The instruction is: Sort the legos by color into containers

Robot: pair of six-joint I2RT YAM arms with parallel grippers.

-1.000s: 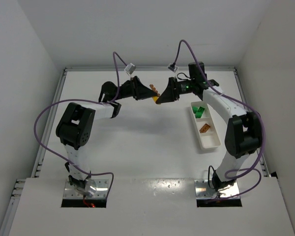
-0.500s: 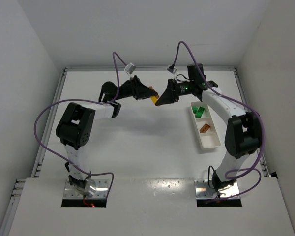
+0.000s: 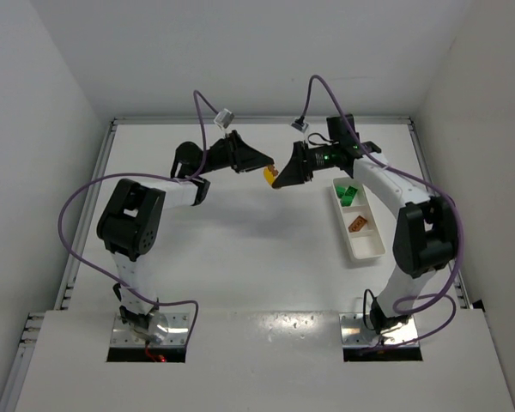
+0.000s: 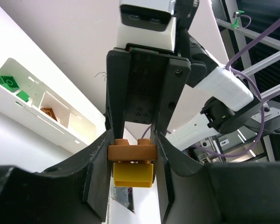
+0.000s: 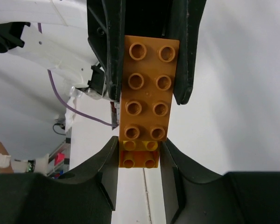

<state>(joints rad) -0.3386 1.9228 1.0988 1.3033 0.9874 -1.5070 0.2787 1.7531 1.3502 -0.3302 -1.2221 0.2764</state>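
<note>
I will next move my right gripper back and to the right in the top view. I will then lower it over the tray's nearest section to let go, because that section is empty.
Above the table's far middle my two grippers meet tip to tip on a joined pair of legos. My left gripper is shut on the long orange-brown lego. My right gripper is shut on the yellow lego stuck to it. The white tray of containers lies at the right. Its far compartment holds green legos, and another holds an orange-brown lego.
White walls close the table in at the back and both sides. Purple cables arc over both arms. The tray's nearest compartment looks empty.
Both grippers and the joined legos have drifted slightly left. Both grips look unchanged.
</note>
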